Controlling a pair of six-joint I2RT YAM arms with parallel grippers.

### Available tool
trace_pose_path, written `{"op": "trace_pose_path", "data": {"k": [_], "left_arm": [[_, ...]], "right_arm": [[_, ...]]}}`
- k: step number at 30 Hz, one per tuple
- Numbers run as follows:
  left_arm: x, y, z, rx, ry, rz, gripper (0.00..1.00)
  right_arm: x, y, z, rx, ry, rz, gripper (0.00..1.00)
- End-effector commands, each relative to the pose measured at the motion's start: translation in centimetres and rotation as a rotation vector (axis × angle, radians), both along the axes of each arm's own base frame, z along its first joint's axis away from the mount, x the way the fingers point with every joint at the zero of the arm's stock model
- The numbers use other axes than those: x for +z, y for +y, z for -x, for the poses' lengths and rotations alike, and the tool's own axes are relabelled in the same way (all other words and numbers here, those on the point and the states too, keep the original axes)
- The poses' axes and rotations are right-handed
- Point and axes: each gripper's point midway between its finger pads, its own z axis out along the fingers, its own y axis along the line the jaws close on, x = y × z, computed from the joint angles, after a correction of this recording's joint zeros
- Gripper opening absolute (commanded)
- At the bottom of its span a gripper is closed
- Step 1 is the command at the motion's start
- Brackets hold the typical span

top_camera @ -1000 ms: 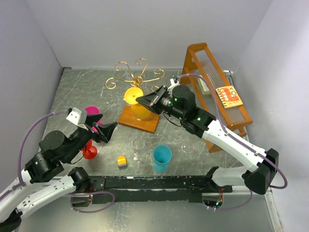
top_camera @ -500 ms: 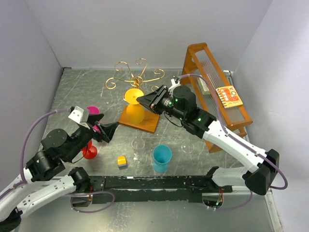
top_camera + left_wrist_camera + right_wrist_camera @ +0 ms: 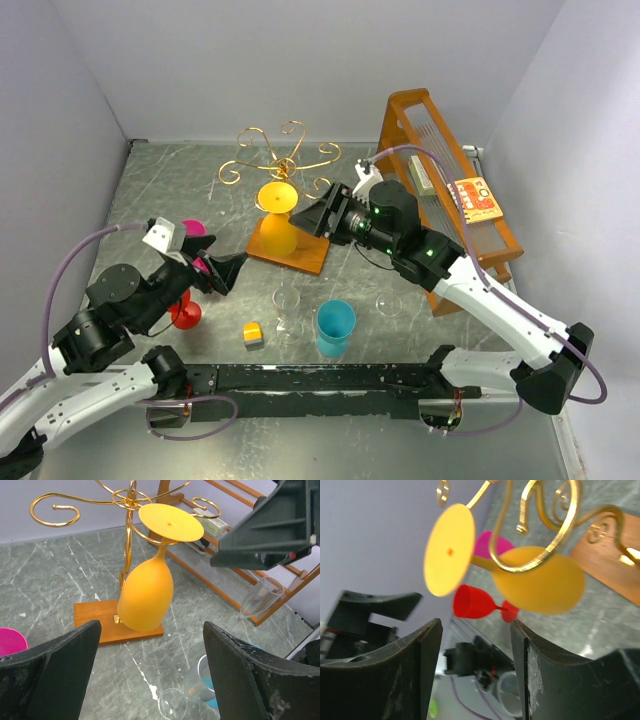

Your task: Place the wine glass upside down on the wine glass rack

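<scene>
Next, my right gripper swings, turning down, over the clear glass by the frame, which stands to its right in the top view, as the yellow glass (image 3: 279,232) hangs.
The yellow wine glass (image 3: 279,232) hangs upside down on the wine glass rack (image 3: 285,150), a gold wire tree on a flat wooden base (image 3: 300,257). Its flat foot (image 3: 171,522) rests on a curled arm and its bowl (image 3: 146,595) hangs just above the base. My right gripper (image 3: 318,214) is open just right of the glass, apart from it. In the right wrist view the bowl (image 3: 540,582) sits beyond the open fingers (image 3: 427,645). My left gripper (image 3: 226,272) is open to the lower left, holding nothing, facing the glass.
A red wine glass (image 3: 185,312) and a pink cup (image 3: 192,229) stand by the left arm. In front are a yellow block (image 3: 253,333), a blue cup (image 3: 334,328) and two clear glasses (image 3: 287,300) (image 3: 388,305). A tall orange slatted frame (image 3: 445,180) stands at the right.
My right gripper has opened, let go of the yellow glass and drawn back to the right. The glass has stayed hanging on the rack. The left gripper has stayed open.
</scene>
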Motion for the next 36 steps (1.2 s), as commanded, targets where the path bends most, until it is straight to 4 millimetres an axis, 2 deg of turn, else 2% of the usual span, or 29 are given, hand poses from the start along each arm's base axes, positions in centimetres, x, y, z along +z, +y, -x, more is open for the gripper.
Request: {"op": "trace_pose_path", "data": {"k": [1,4,6,11,13,14,20,27,36], "left_arm": [[1.0,-0.2,0.6,-0.027,0.008,0.019,0.95],[1.2,-0.5,0.7,-0.041,0.013,0.026,0.98],[1.4,-0.6,0.8,-0.047,0.016,0.032,0.98],[2.5,-0.7,1.4,-0.072,0.016,0.072,0.98],[3.0,-0.6,1.6,-0.080,0.010,0.088,0.98],[3.2,-0.5,1.7,-0.080,0.006,0.095,0.98],[4.0,0.0,1.7,-0.061,-0.010,0.116,0.98],[4.1,-0.2,1.7,-0.071,0.009,0.094,0.98],[3.9,-0.5,1.8,-0.076,0.033,0.143,0.97]], "right_arm": [[-2.4,-3.8,1.0,0.003,-0.078,0.260,0.57],[-3.2,-7.3,1.0,-0.092,-0.088,0.383,0.58],[-3.7,-10.4,0.9,-0.184,-0.078,0.490,0.58],[-4.5,-19.8,1.2,-0.517,0.021,0.783,0.57],[-5.1,-22.3,2.1,-0.582,0.058,0.868,0.57],[-5.1,-22.8,2.2,-0.602,0.062,0.873,0.57],[-6.3,-23.0,3.1,-0.573,0.087,0.871,0.57],[-8.8,-23.1,3.7,-0.550,0.137,0.916,0.54],[-11.3,-21.4,3.4,-0.480,0.148,0.913,0.40]]}}
